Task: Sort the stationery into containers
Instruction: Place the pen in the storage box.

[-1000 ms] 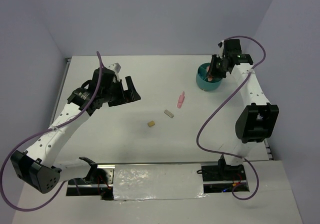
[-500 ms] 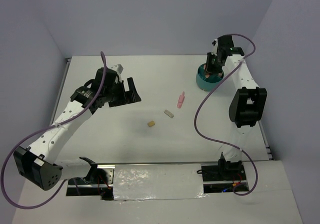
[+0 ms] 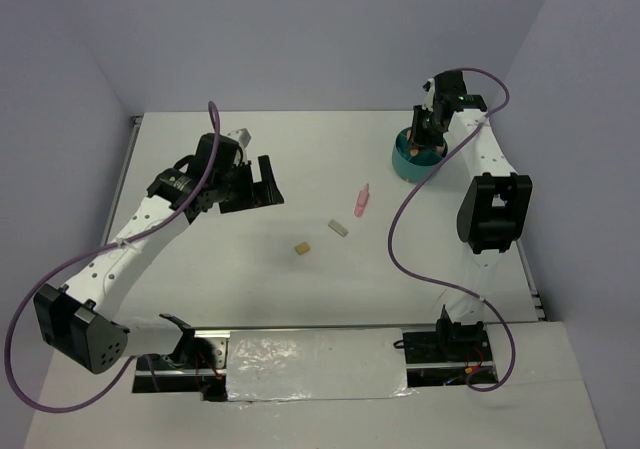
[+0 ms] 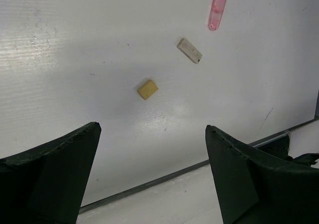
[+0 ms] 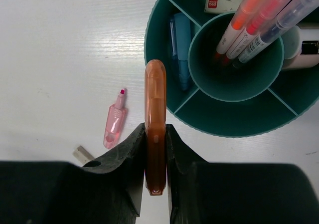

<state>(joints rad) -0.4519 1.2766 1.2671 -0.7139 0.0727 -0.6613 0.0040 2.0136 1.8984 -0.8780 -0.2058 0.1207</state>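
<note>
My right gripper should next lower the orange marker (image 5: 155, 109) into the open gap (image 5: 161, 48) beside the blue marker in the cup, as that gap is below my right gripper. Then it should let go of the orange marker.
My right gripper (image 5: 155, 156) is shut on an orange marker (image 5: 155, 109) and holds it above the left rim of the round teal organiser cup (image 5: 157, 44), which also shows in the top view (image 3: 403, 166). The cup holds several pens, a blue marker and a white box. A pink marker (image 3: 361, 200) (image 5: 114, 120) (image 4: 218, 7), a grey block (image 3: 339, 228) (image 4: 189, 50) and a tan block (image 3: 301, 250) (image 4: 147, 89) lie on the table's middle. My left gripper (image 3: 262, 181) (image 4: 152, 134) is open and empty, above the table left of them.
The white table (image 3: 200, 279) ends at a metal strip along the near edge (image 4: 164, 176). Purple cables hang from both arms. Grey walls stand close behind and beside the table.
My right gripper has moved down with the orange marker, over the cup's left rim. The left gripper has drifted slightly right, still open.
</note>
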